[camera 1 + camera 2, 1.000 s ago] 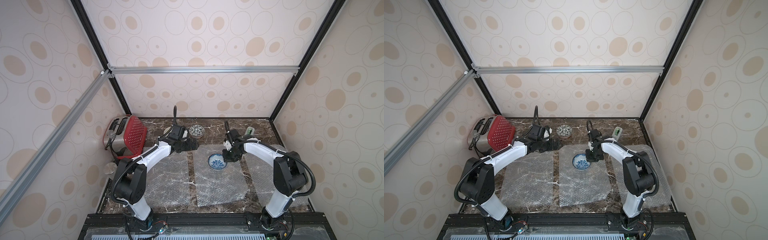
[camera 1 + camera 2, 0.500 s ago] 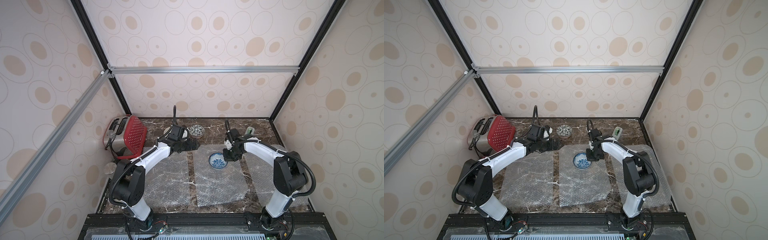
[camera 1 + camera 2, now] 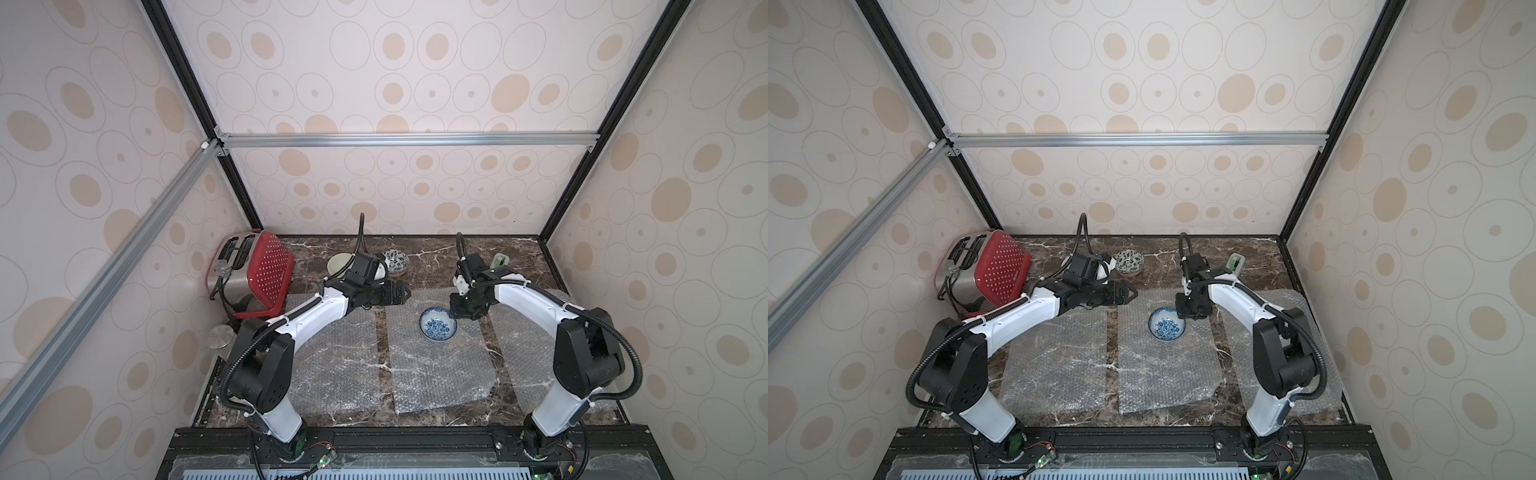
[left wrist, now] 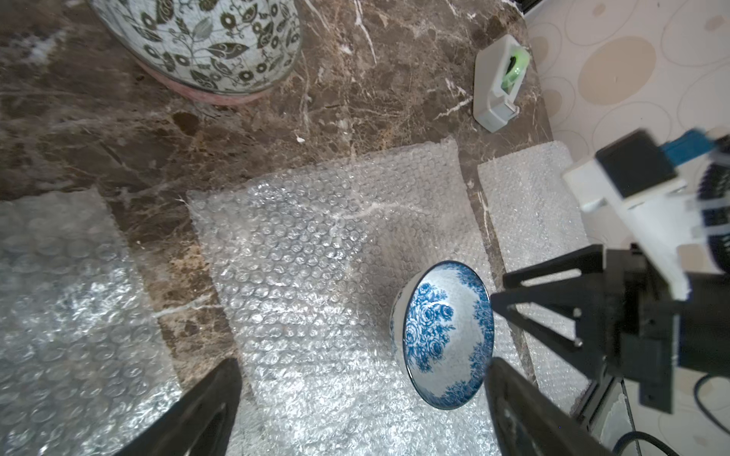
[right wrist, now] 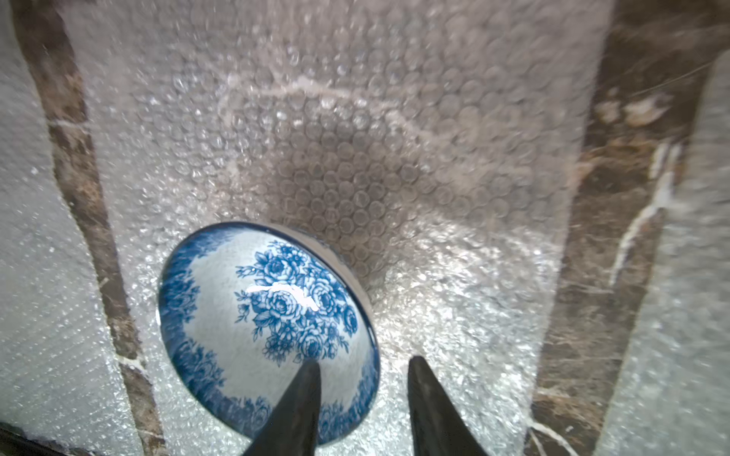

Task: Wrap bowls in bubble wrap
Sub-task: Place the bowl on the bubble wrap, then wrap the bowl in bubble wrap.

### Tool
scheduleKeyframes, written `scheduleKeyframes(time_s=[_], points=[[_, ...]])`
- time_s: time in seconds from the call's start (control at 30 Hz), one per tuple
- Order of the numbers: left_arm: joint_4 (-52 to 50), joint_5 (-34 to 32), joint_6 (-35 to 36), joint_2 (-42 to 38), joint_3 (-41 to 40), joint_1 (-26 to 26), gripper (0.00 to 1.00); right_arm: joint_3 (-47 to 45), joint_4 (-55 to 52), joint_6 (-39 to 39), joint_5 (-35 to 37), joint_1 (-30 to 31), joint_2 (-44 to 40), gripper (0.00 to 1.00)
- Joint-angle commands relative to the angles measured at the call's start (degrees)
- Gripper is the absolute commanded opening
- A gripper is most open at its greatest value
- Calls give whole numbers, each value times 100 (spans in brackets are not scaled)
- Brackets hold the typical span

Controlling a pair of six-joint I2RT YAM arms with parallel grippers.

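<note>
My right gripper should move outward off the bowl and down to the far corner of the middle sheet by the tape dispenser, because the bowl already stands on wrap.
The blue-patterned bowl stands upright on the far part of the middle bubble wrap sheet. My right gripper is open and straddles its rim, one finger over the inside, the other outside and clear of the wall. My left gripper hangs wide open and empty over the far edge of the same sheet. The leaf-patterned bowl and the cream bowl, partly hidden by my left wrist, sit at the back. Two more flat sheets lie left and right.
A red toaster stands at the back left with a metal-lidded jar in front of it. A white and green tape dispenser sits at the back right by the wall.
My right gripper's jaws have parted from the blue bowl's rim, and the bowl stays on the sheet. The left arm has moved a little to the right, toward the blue bowl.
</note>
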Motion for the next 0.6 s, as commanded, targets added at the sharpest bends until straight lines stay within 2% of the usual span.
scheduleKeyframes(time_s=[0.0,0.17,0.33,0.57], points=[[237,154,-1,137,-29,-181,95,324,36,0,98,-456,72,39],[373,294,-53,261,-131,-374,93,899,99,-59,70,-993,946,37],[732,351,-153,-14,-600,-434,92,1543,149,-189,228,-1124,1761,37],[774,365,-207,23,-796,-731,89,2248,-8,-288,-181,-1230,2697,36]])
